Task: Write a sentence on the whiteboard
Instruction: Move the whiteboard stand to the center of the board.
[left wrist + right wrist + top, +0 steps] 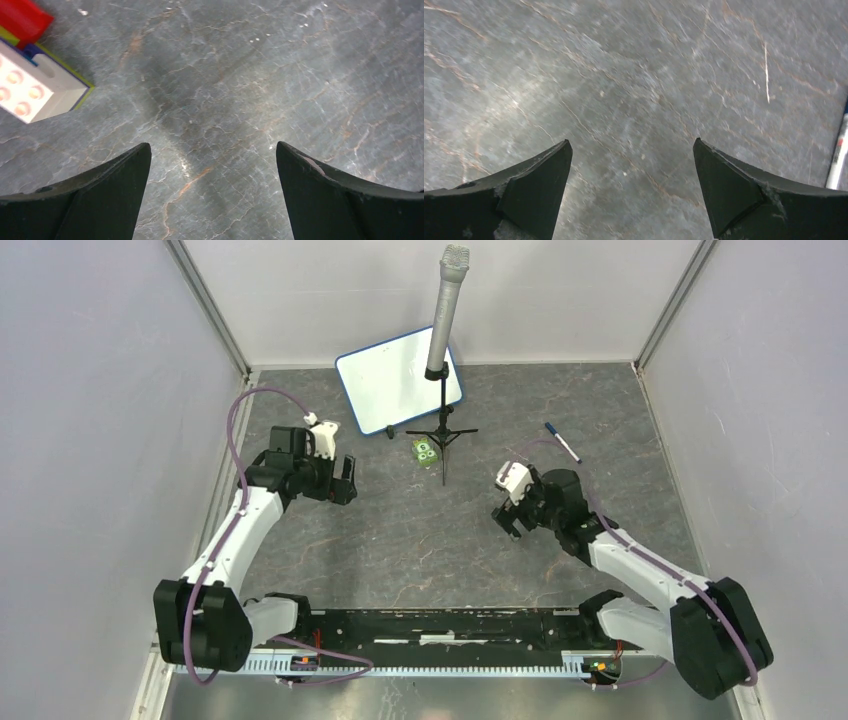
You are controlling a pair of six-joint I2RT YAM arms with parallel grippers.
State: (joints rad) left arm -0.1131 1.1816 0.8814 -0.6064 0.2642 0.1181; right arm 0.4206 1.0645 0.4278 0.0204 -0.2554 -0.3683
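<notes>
The microphone blocks part of the whiteboard. I will move my right gripper outward and to the left in the top view, onto the whiteboard's black foot (pixel 390 432).
The whiteboard (pixel 395 380) leans at the back of the table, white with a thin blue edge. Its face is bare; no sentence shows on it. A blue-capped marker (pixel 562 442) lies flat on the right, and its white barrel (pixel 838 160) shows at the right edge of the right wrist view. My left gripper (pixel 345 483) hovers open over bare table, below and left of the board; its jaws (pixel 212 150) stand wide with nothing between them. My right gripper (pixel 507 520) is open too, below and left of the marker, empty over the table (pixel 633 145).
A microphone on a black tripod stand (pixel 443 350) rises in front of the board's right side. A small green toy (pixel 426 451) sits by the tripod's feet. A red, white and yellow block (pixel 30 85) shows at the upper left of the left wrist view. Grey walls enclose the table.
</notes>
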